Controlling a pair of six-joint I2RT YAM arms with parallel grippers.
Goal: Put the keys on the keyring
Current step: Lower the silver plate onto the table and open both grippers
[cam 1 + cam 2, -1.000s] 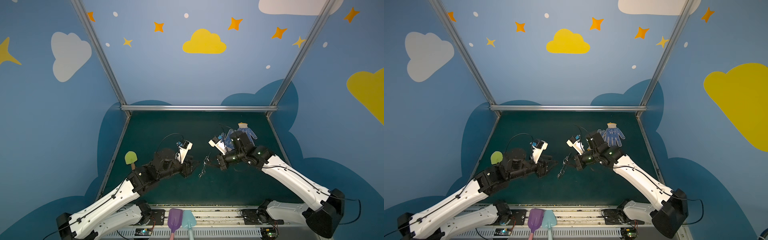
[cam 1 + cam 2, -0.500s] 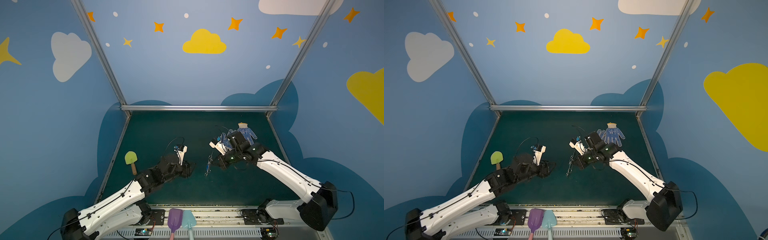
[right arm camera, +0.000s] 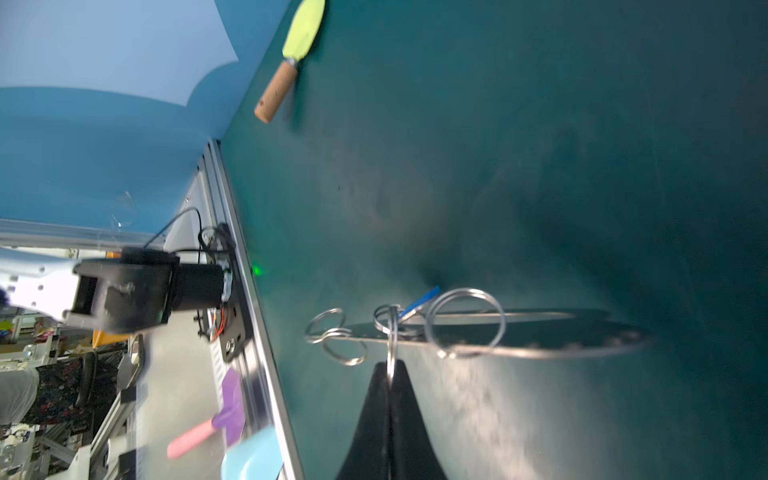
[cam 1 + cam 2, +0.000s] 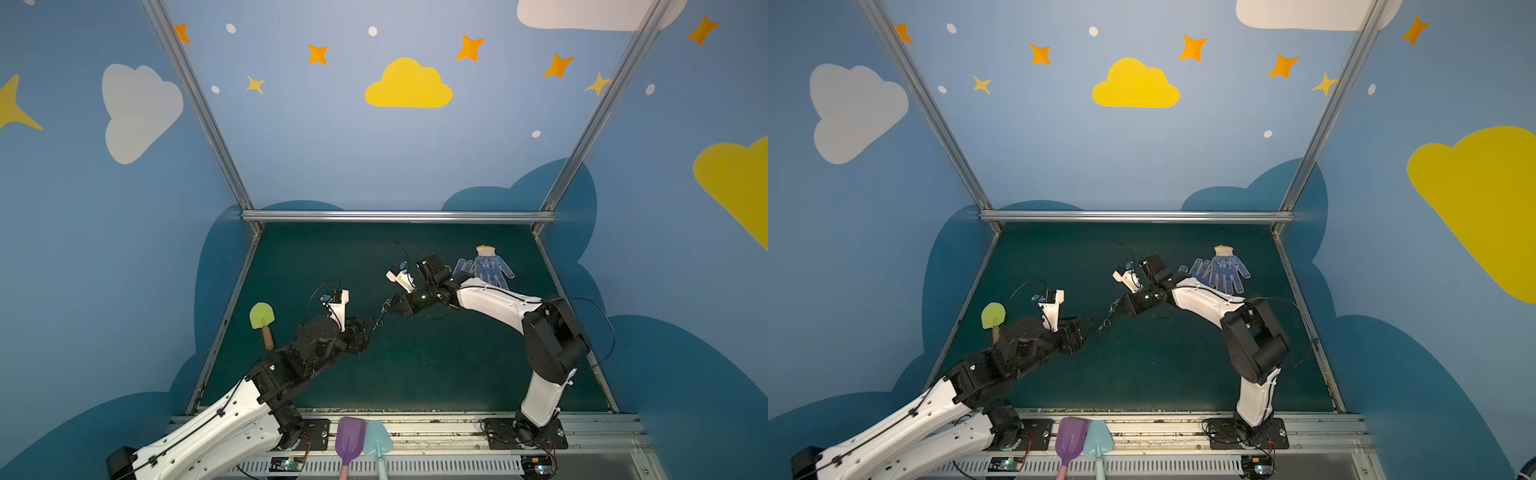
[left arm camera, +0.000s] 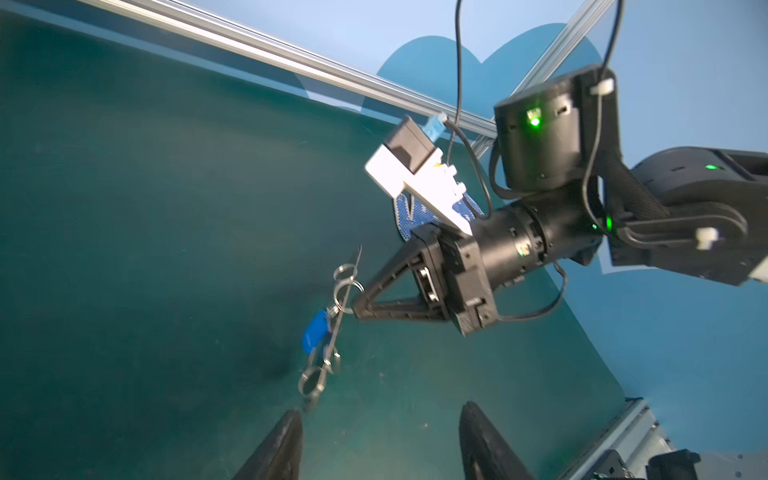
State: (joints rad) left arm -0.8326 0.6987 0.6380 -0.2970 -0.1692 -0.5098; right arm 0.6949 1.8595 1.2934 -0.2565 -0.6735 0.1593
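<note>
The clear patch lies below my right gripper. That gripper should next lower the hanging keyring until it rests on the bare green mat (image 4: 396,340) and release its ring.
My right gripper (image 3: 390,374) is shut on a small metal ring of the keyring (image 3: 540,328), a thin grey plate seen edge-on with several wire rings along it. It holds the keyring (image 4: 380,318) (image 4: 1106,320) above the green mat, mid-table. In the left wrist view the keyring (image 5: 345,299) hangs from the right gripper (image 5: 357,307), and the keys (image 5: 315,332) show as a blue plastic piece against it, beside the pinched ring. That blue piece of the keys (image 3: 422,300) also peeks from behind the plate. My left gripper (image 5: 380,440) (image 4: 370,326) stands open and empty just short of the keyring's lower end.
A green trowel with a wooden handle (image 4: 262,316) (image 3: 303,29) lies near the left wall. Blue-dotted gloves (image 4: 492,270) (image 5: 409,216) lie at the back right behind the right arm. A purple scoop (image 4: 350,436) and a light blue scoop (image 4: 377,438) rest on the front rail.
My right gripper has carried the keyring to the left and slightly up, closer to the left gripper. The left jaws have spread a little wider.
</note>
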